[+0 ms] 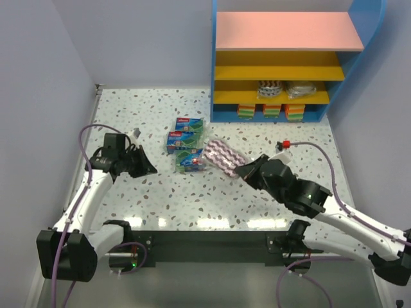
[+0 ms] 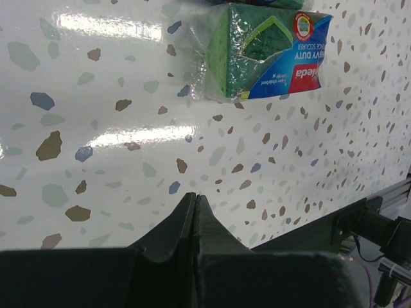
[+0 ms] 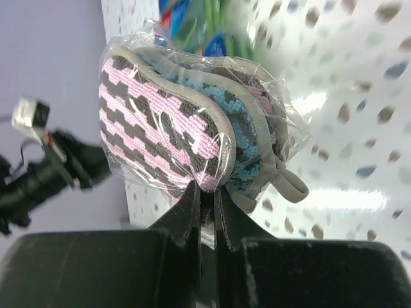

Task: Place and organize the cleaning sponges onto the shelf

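The gap on the bare board end beside the wrapped packs is outward of my right gripper, so I will move outward next and release the pad pack [image 1: 223, 156] there.
The shelf [image 1: 363, 61], with blue sides, a pink top board and yellow lower boards, stands at the back right. Three orange-yellow-green sponge packs [image 1: 272, 110] sit in its bottom row, and one striped pad pack and one silvery pack [image 1: 270, 88] sit on the board above. Three green and blue flat packs [image 1: 182, 141] lie in a column mid-table. My right gripper [image 1: 243, 170] is shut on the wrap of the purple-white striped pad pack [image 1: 223, 156], seen close in the right wrist view [image 3: 160, 128] with the gripper [image 3: 207, 196] at its near end. My left gripper [image 1: 146, 168] is shut and empty, left of the nearest green pack [image 2: 270, 51].
The speckled table [image 1: 154, 205] is bounded by grey walls on the left and at the back. A black rail [image 1: 205, 247] runs along the near edge between the arm bases. In the left wrist view the gripper [image 2: 194, 196] hovers over bare table.
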You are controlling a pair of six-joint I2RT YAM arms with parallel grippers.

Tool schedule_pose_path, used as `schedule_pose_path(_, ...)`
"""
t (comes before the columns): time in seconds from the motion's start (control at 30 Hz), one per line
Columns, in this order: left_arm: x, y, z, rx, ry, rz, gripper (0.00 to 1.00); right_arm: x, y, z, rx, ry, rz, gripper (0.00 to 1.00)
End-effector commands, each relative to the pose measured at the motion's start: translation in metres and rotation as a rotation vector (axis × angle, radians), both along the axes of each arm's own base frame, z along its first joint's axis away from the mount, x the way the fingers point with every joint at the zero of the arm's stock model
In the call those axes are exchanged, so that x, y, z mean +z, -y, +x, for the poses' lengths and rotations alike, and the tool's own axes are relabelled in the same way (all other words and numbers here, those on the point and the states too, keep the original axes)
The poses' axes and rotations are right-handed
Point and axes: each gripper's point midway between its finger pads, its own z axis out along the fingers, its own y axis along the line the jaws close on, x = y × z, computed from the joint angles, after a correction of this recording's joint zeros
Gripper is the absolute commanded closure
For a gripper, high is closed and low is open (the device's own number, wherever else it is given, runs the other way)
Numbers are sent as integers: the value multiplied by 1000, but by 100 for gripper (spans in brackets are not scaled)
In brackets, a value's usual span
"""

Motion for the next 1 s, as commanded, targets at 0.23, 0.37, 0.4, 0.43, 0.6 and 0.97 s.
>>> schedule_pose_path(0.23, 30, 2, 27, 4, 80, -16, 100, 38, 33, 118, -302, 132, 31, 100)
schedule_pose_path(0.37, 34, 1, 29, 3, 86, -8, 100, 37, 43, 170, -361, 109, 83, 100)
schedule_pose_path(0.4, 34, 1, 28, 2, 85, -7, 100, 39, 43, 177, -361, 112, 88, 100)
schedule_pose_path(0.43, 34, 0, 29, 4, 86, -4, 100, 49, 42, 186, -361, 133, 107, 100)
schedule_pose_path(0.6, 32, 0, 27, 5, 82, -1, 100, 52, 44, 230, -370, 139, 145, 100)
schedule_pose_path(0.97, 26, -2, 27, 9, 76, 10, 100, 50, 39, 290, -482, 86, 196, 100)
